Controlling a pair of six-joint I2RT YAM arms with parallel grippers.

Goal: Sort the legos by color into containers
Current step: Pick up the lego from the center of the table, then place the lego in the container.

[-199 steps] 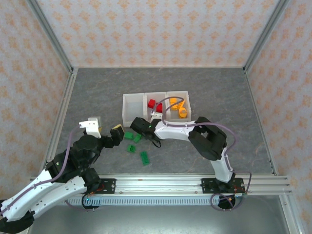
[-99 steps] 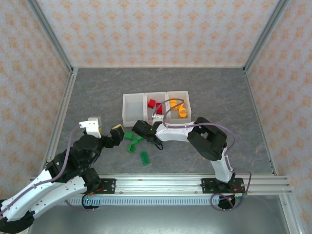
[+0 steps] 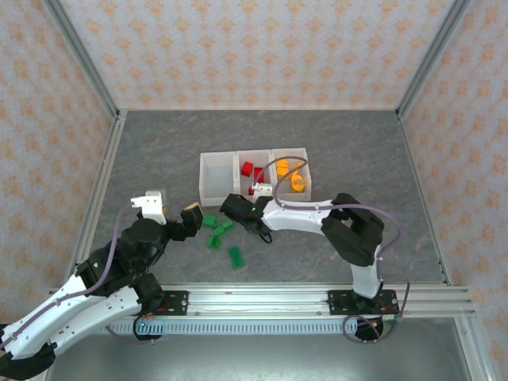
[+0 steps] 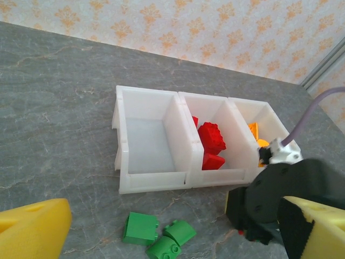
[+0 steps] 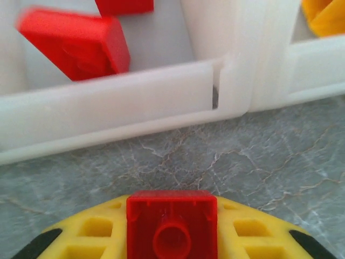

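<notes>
The middle bin [image 5: 145, 40] already has red legos inside, so the robot's right gripper will rise, carry the small red lego outward over that bin and let it go.
Three joined white bins [image 3: 216, 189] stand mid-table. The left bin [image 4: 143, 141] is empty, the middle one holds red legos [image 4: 211, 139], and the right one holds orange legos [image 3: 290, 175]. Several green legos [image 3: 215, 225] lie on the table in front of the bins, three of them close together [image 4: 141, 229]. My right gripper [image 3: 236, 208] is low in front of the middle bin, shut on a small red lego [image 5: 171, 221] between its yellow fingers [image 5: 253, 229]. My left gripper [image 3: 171, 213] hovers open to the left of the green legos, with nothing between its fingers [image 4: 33, 231].
The grey table [image 3: 159, 151] is walled by patterned panels with metal posts. A purple cable [image 3: 357, 208] runs along the right arm. One green lego [image 3: 236, 255] lies apart, nearer the front rail [image 3: 262, 298].
The right arm's elbow has swung to the right and its gripper has shifted slightly right and risen a little. The left arm has barely moved.
</notes>
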